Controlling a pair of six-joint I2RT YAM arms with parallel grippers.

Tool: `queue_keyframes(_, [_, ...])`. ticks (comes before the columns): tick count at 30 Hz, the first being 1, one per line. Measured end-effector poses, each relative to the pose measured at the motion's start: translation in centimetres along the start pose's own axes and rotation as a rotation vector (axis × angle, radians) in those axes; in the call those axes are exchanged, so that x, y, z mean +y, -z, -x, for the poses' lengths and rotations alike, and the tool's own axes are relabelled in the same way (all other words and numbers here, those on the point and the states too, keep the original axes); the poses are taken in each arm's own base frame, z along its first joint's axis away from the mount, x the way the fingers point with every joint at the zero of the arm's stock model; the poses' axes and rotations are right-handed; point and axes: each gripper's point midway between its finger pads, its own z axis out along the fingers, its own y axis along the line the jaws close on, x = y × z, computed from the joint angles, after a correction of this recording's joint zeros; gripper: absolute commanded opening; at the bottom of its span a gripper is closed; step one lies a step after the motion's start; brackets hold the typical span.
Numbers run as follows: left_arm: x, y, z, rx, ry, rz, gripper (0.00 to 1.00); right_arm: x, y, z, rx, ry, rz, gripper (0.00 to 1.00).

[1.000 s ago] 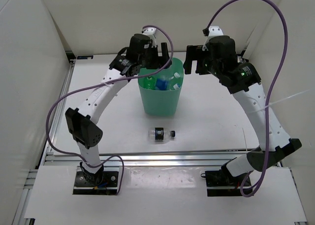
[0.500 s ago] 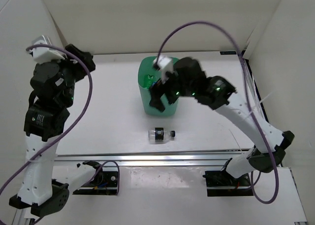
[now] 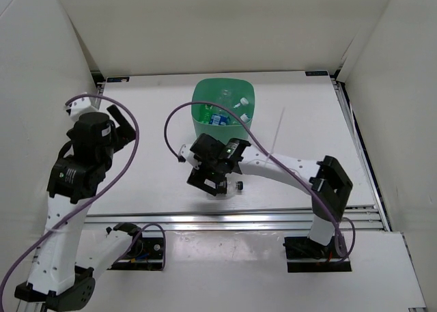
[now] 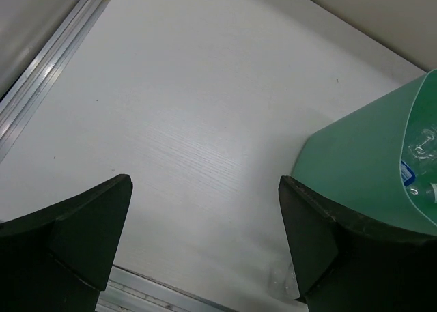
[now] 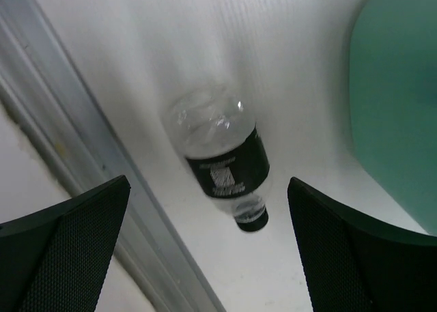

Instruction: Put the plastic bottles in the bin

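Observation:
My right gripper is open above the bottle, which lies lengthwise between its fingers, so it next needs to lower over the short clear bottle's black label (image 3: 222, 188) (image 5: 231, 166) and close across it.
The green bin (image 3: 223, 136) stands at mid-table with several plastic bottles (image 3: 218, 114) lying inside: one green, others clear with blue labels and white caps. One short clear bottle with a black label (image 5: 227, 163) lies on its side on the table in front of the bin. My right gripper (image 3: 213, 180) hangs open right above it and covers most of it in the top view. In the right wrist view the right gripper (image 5: 208, 209) has a finger on either side of the bottle, not touching it. My left gripper (image 3: 120, 123) is open and empty, off to the left of the bin (image 4: 362, 168).
An aluminium rail (image 5: 75, 134) runs along the table's near edge, just in front of the short bottle. White walls enclose the table on the left, back and right. The right arm's purple cable (image 3: 171, 124) loops near the bin's left side.
The left arm swung from the bin's rim far out to the left. The right arm came from the bin's right side and down over the short bottle. Both grippers stayed open.

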Motion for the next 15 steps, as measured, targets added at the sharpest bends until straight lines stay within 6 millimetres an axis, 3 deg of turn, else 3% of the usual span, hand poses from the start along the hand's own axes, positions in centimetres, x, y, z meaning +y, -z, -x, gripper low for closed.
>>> queue_keyframes(6, [0.8,1.0,-0.6,0.000,0.008,-0.012,0.99,-1.6,-3.6,-0.1,0.041,-0.039,-0.064,1.00])
queue_keyframes(12, [1.0,0.8,-1.2,0.024,-0.029,-0.004,0.99,-3.3,-5.7,-0.7,0.070,-0.127,-0.066,1.00])
queue_keyframes(15, [1.2,1.0,-1.2,0.026,-0.039,-0.004,0.99,-3.1,-6.3,-0.9,0.077,-0.153,-0.055,1.00])
